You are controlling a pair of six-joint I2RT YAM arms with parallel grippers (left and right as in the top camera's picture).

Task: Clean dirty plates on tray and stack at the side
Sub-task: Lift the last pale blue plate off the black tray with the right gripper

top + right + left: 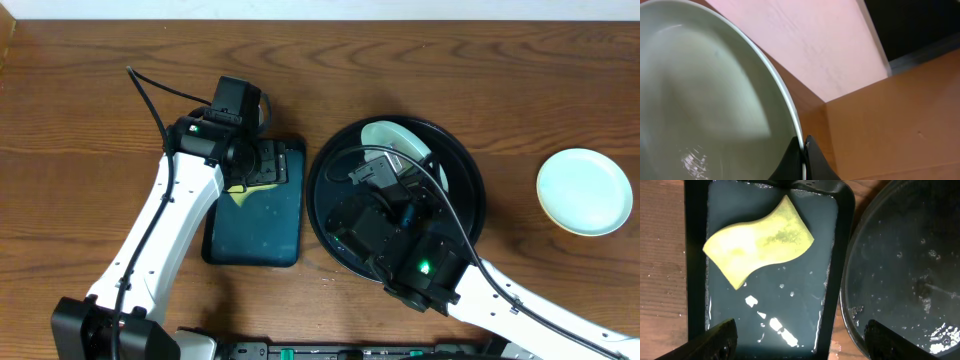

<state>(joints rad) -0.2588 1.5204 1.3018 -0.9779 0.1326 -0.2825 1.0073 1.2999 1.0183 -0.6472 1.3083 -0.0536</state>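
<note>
The right gripper swings over the second mint-white plate (585, 191) next and releases the rim for stacking. That plate lies flat to the gripper's right in the overhead view.
My right gripper (803, 159) is shut on the rim of a pale mint-white plate (705, 100) and holds it tilted over the far part of the round black tray (470, 200). The same plate shows in the overhead view (398, 138). A second mint-white plate (585, 191) lies flat on the table at the right. The pale yellow plate is out of view. My left gripper (807, 345) is open and empty above the rectangular dark teal tray (695, 255), near a yellow sponge (760, 240). It also shows in the overhead view (262, 162).
The teal tray (255, 225) holds shallow water and stands just left of the black tray (900, 255), whose wet floor shows droplets. My right arm (420, 260) covers most of the black tray. Wooden table all round.
</note>
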